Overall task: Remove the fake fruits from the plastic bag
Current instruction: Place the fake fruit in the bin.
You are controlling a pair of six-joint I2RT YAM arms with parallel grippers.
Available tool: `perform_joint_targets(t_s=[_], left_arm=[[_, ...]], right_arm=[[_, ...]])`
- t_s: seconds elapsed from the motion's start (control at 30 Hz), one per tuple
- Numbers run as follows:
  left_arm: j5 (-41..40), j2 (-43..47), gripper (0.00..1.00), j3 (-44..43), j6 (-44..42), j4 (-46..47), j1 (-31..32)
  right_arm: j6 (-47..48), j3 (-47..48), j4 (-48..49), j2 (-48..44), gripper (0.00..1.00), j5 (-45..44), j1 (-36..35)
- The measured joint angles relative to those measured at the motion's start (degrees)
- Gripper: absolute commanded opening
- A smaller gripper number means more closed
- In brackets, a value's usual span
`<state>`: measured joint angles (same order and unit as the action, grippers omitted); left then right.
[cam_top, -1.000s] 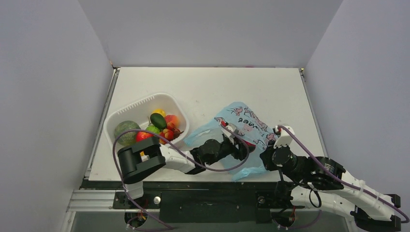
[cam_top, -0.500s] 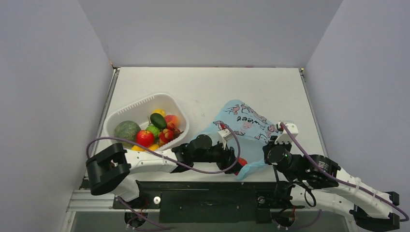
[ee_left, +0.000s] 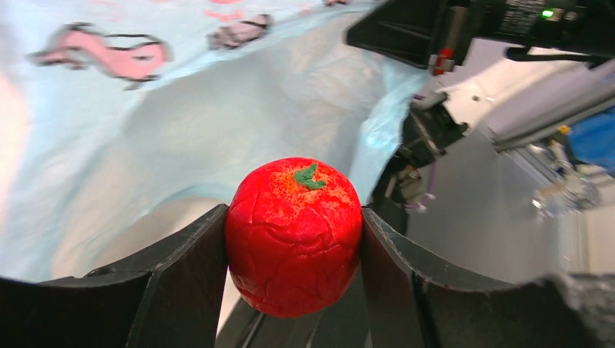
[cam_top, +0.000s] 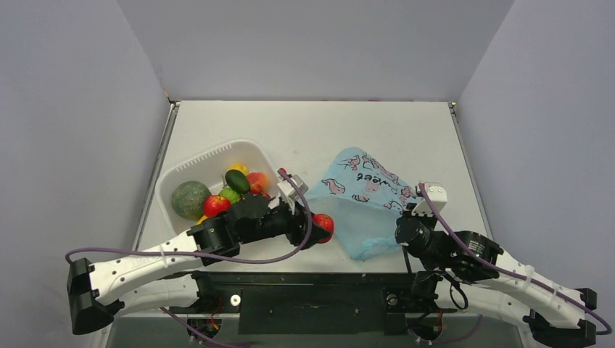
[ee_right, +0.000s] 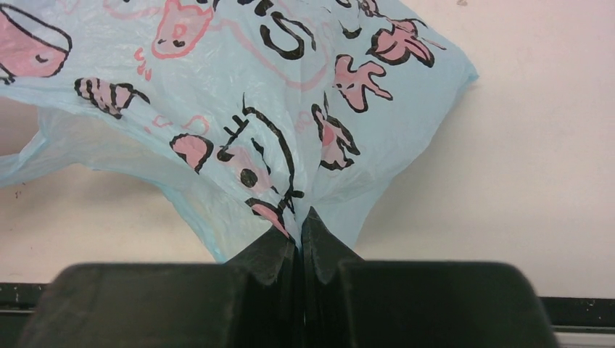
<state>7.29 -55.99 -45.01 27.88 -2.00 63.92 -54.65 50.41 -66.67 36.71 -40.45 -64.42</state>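
Next, my left gripper swings its red fruit left in the top view, to the tub already holding fruits, and releases it by the peach [cam_top: 257,182].
A wrinkled red fake fruit [ee_left: 294,235] with a green stem is clamped between my left gripper's [ee_left: 294,212] two black fingers. In the top view that fruit [cam_top: 324,222] hangs just left of the plastic bag [cam_top: 362,196], outside its mouth, with the left gripper [cam_top: 318,226] shut on it. The bag is light blue with pink prints and black lettering. My right gripper [ee_right: 299,221] is shut on a pinched fold of the bag [ee_right: 239,94] at its near right edge [cam_top: 401,221]. What is inside the bag is hidden.
A white slotted tub [cam_top: 210,156] stands at the left. It holds a green melon [cam_top: 190,197], a red apple [cam_top: 216,205], a dark green oblong fruit [cam_top: 236,180] and peach, lime and yellow pieces. The table's near edge lies just below the held fruit.
My left arm has pulled back leftward out of the bag with the red fruit in its fingers, toward the tub. The right gripper has kept its pinch on the bag.
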Motion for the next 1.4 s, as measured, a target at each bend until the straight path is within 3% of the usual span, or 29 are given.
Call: perform_joint_targets(t_s=[0.3,0.5,0.73,0.8,0.83,0.97,1.13,1.4], left_arm=[[-24.24,11.02,0.00,-3.15,-4.33,-19.17,-2.40],[-33.68,12.39,0.01,-3.78,-5.09,-26.10,-12.20],[-26.60,7.04,0.15,-3.02,-7.19,-22.73,-32.13],[-22.71,3.91,0.28,-2.08,-7.13,-20.00,-37.22],[-20.76,2.25,0.41,-1.51,-7.10,-18.62,-39.10],[-15.08,-3.98,0.70,-1.01,-6.88,-15.56,-42.58],[-10.38,-6.14,0.82,-0.98,-5.64,-13.81,-43.04],[-7.13,0.02,0.85,-0.72,-5.01,-13.42,-43.39]], right_arm=[[-1.92,0.02,-2.25,-4.46,0.00,-2.08,1.14],[-3.06,0.13,-4.35,-6.73,0.00,-2.67,1.44],[-4.55,1.84,-6.67,-10.21,0.00,-3.04,1.44],[-5.09,2.34,-7.41,-11.45,0.00,-3.23,1.44],[-5.49,2.69,-7.82,-12.09,0.00,-3.28,1.44],[-6.49,3.85,-9.07,-13.97,0.00,-3.30,1.44],[-7.58,4.28,-10.73,-14.88,0.00,-3.54,1.44],[-7.85,4.61,-11.69,-15.30,0.00,-4.37,1.44]])
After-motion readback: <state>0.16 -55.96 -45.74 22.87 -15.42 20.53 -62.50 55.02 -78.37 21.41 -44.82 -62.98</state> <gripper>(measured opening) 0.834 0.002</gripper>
